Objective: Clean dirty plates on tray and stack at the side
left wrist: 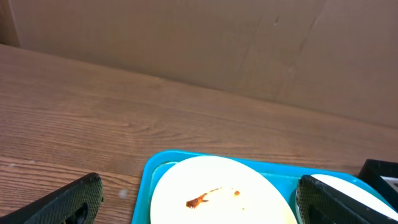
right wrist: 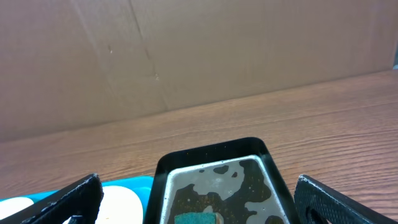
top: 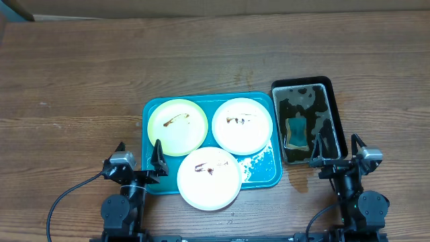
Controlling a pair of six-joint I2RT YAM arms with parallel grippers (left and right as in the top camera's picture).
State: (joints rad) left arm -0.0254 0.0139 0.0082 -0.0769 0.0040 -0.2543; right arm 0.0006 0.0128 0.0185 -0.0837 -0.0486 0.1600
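Note:
The front plate's closest rim [top: 179, 178] lies to my left gripper's right in the overhead view, so next my left gripper should tilt down and come sideways onto that rim.
The teal tray [top: 261, 176] lies mid-table and holds three plates with brown smears: a pale yellow plate [top: 177, 126] at back left, a white plate [top: 242, 125] at back right, and a white plate [top: 209, 177] overhanging the front rim. My left gripper [top: 139, 156] is open and empty at the tray's front left corner. In the left wrist view the yellow plate [left wrist: 221, 193] lies between its fingers [left wrist: 199, 205]. My right gripper [top: 334, 151] is open and empty at the near end of the black tray.
A narrow black tray of water [top: 334, 91] stands right of the teal tray, with a teal sponge [top: 295, 131] in it; the tray [right wrist: 168, 168] and the sponge [right wrist: 196, 218] also show in the right wrist view. A cardboard wall [left wrist: 249, 43] stands at the table's back.

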